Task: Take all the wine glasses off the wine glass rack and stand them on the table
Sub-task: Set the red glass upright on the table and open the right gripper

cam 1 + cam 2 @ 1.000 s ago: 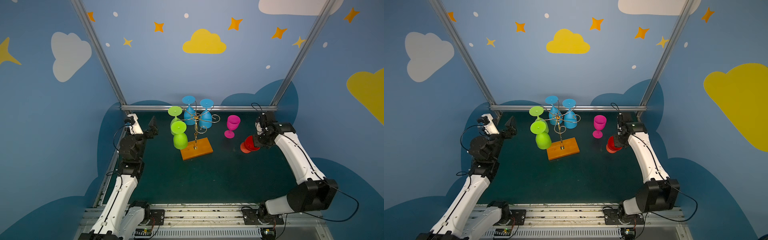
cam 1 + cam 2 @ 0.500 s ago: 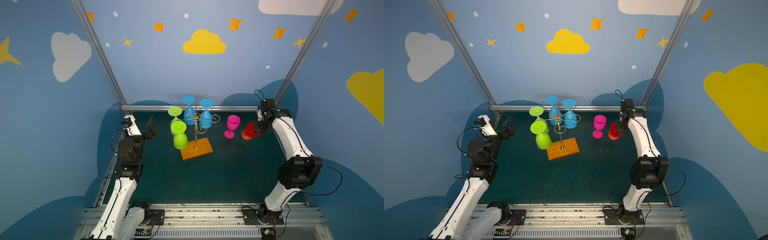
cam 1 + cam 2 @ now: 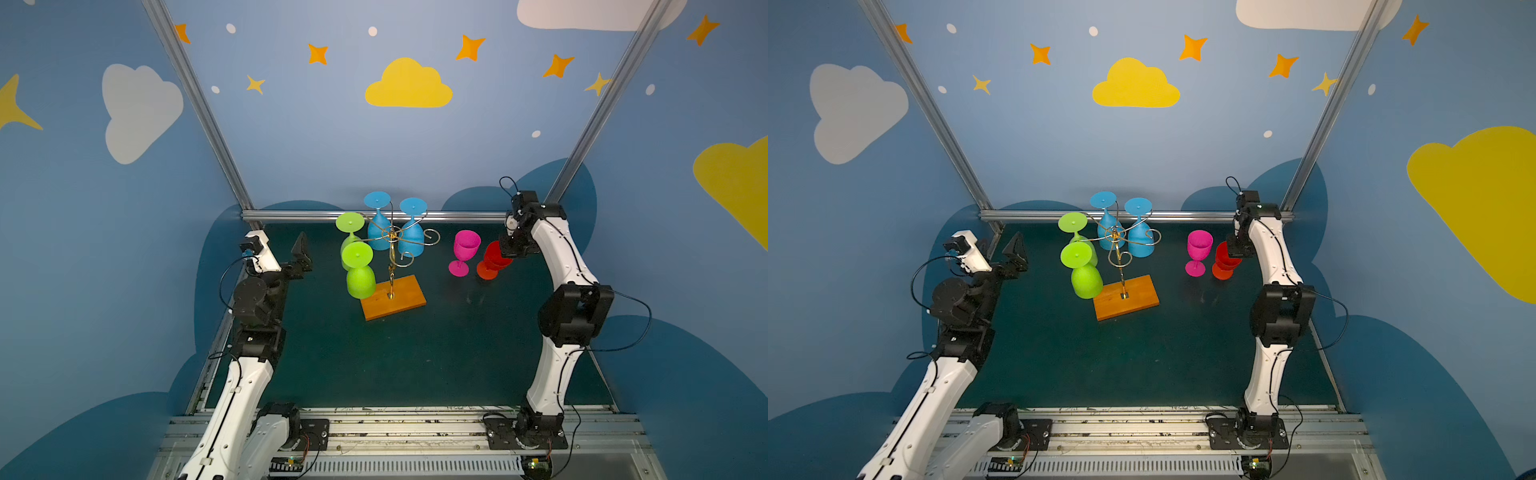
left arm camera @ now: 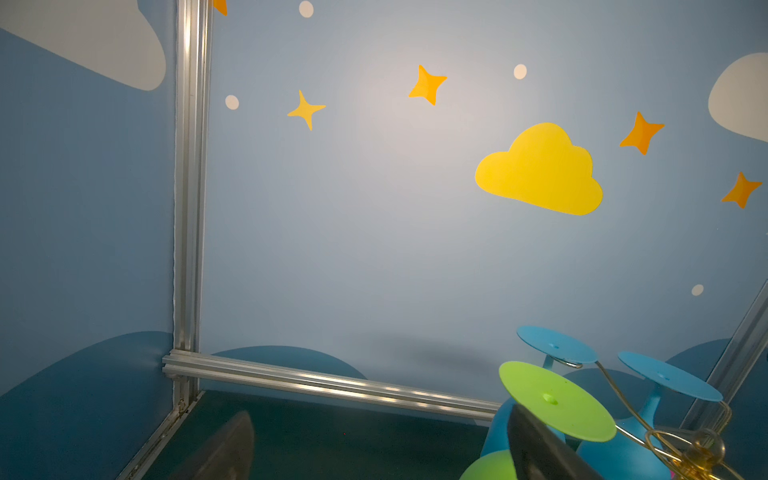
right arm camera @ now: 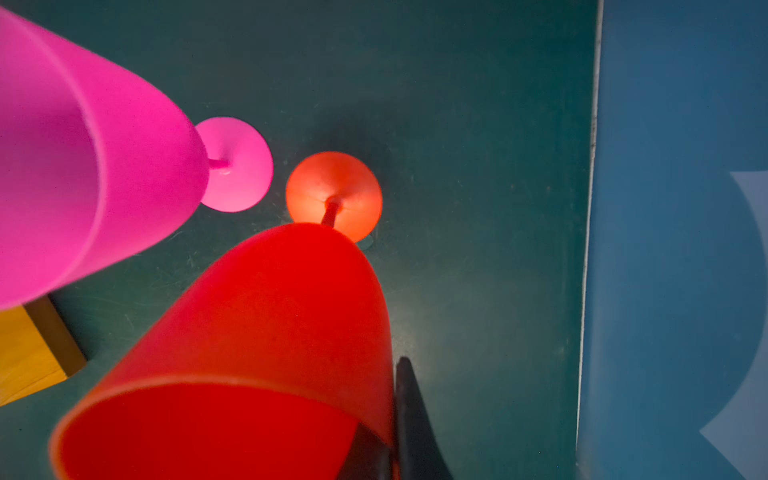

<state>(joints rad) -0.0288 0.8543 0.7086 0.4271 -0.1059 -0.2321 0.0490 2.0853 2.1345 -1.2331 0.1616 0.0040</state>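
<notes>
The red glass's foot hovers above its shadow. My right gripper moves down next, sets it onto the mat beside the pink glass and releases the red glass's rim.
The wine glass rack (image 3: 390, 249) is gold wire on an orange wooden base (image 3: 1127, 297). Two green glasses (image 3: 359, 278) and two blue glasses (image 3: 409, 243) hang on it upside down. My right gripper (image 3: 513, 249) (image 5: 388, 415) is shut on the rim of an upright red wine glass (image 3: 494, 257) (image 5: 266, 324), one finger inside the bowl and one outside. Its foot (image 5: 334, 193) is at or just above the mat beside a standing pink glass (image 3: 464, 251) (image 5: 83, 166). My left gripper (image 3: 301, 255) (image 4: 382, 449) is open and empty, left of the rack.
A dark green mat (image 3: 415, 357) covers the table. Blue walls with metal frame rails (image 3: 374, 216) close in the back and both sides. The right wall (image 5: 673, 249) runs close beside the red glass.
My right arm has carried the red glass toward the back of the table and brought it beside the pink glass. The left arm drew back slightly with its jaws still open.
</notes>
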